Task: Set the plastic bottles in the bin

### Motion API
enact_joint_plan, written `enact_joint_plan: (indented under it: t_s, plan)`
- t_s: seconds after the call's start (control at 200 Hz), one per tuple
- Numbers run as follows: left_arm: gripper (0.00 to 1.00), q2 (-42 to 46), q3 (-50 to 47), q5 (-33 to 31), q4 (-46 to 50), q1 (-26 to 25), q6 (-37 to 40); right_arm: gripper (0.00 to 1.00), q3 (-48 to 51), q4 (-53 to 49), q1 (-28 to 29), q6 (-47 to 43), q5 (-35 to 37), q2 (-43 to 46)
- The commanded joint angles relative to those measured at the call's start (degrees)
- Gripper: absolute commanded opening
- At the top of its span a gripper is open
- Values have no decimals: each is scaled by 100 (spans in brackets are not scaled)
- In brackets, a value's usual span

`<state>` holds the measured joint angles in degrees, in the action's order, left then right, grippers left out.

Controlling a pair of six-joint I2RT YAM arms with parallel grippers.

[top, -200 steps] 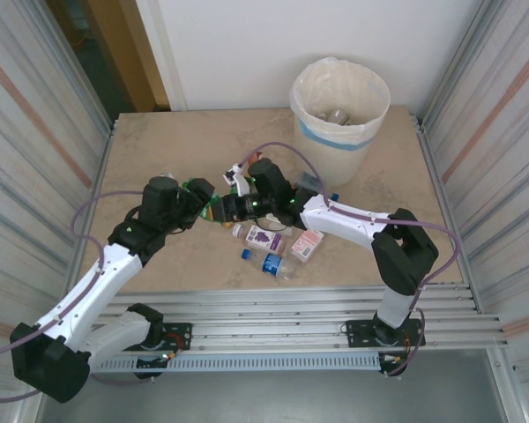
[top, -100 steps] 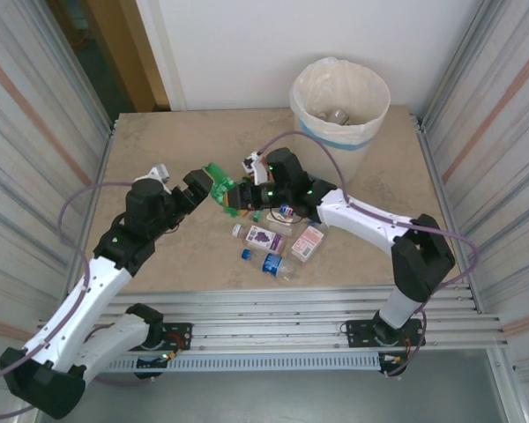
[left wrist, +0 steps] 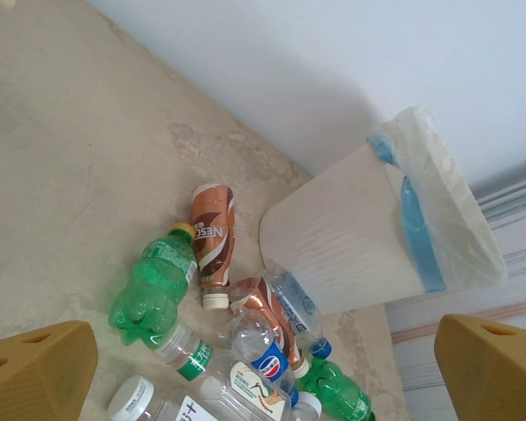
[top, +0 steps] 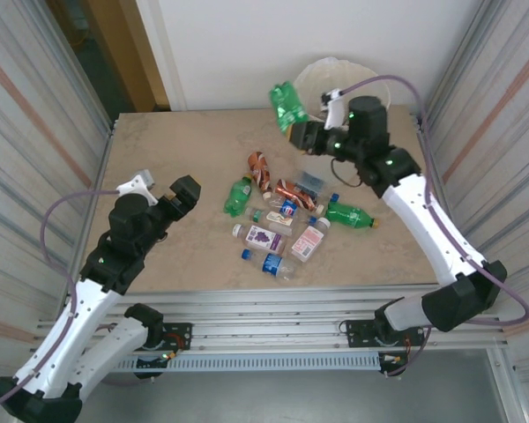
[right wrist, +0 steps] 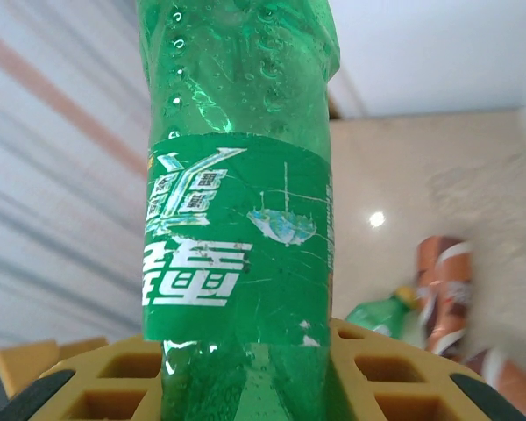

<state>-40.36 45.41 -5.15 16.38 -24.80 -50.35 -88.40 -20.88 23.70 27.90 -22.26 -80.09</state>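
The right gripper carries the green bottle outward over the bin's opening (top: 339, 77) next and releases it there, since the bottle still hangs beside the bin's rim.
My right gripper (top: 298, 126) is shut on a green plastic bottle (top: 287, 104) and holds it in the air just left of the bin (top: 310, 74), whose rim shows behind the arm. In the right wrist view the green bottle (right wrist: 237, 219) stands upright between the yellow fingers (right wrist: 381, 373) of that gripper (right wrist: 245, 377). My left gripper (top: 182, 190) is open and holds nothing, left of the pile. More plastic bottles lie mid-table: a green one (top: 238, 196), a brown one (top: 259, 167), another green one (top: 348, 214). In the left wrist view sit the bin (left wrist: 351, 237), a green bottle (left wrist: 153, 285) and a brown bottle (left wrist: 212, 241) beyond the open left gripper (left wrist: 263, 364).
Several clear bottles with purple, pink and blue labels (top: 263, 236) lie near the table's front edge. Corrugated metal walls stand along the left and right sides. A bare stretch of tabletop (top: 176, 145) lies at the back left.
The right arm has swung up and back from the pile to the bin with the green bottle. The left gripper has opened wide and drawn back to the left.
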Motion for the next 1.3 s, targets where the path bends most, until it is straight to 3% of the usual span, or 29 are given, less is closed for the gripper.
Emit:
enact_joint_plan:
  t_s: [0.0, 0.371, 0.796, 0.957, 1.172, 1.292]
  plan:
    - [98, -22, -75, -82, -65, 20, 166, 22, -494, -690, -457, -336, 73, -93]
    - [99, -80, -168, -16, -34, 19, 149, 21, -1806, -1238, -1560, -545, -22, -1197]
    - [98, -201, -203, -5, 10, 19, 207, 24, -3534, -1958, -1763, -965, 459, -2857]
    - [99, -249, -203, 31, 42, 19, 232, 30, -4036, -2238, -1755, -1106, 561, -3294]
    - [99, -305, -192, 63, 58, 22, 275, 50, -4161, -2376, -1748, -1204, 636, -3508]
    - [99, -374, -140, 93, 109, 19, 332, 55, -4175, -2409, -1749, -1226, 660, -3561]
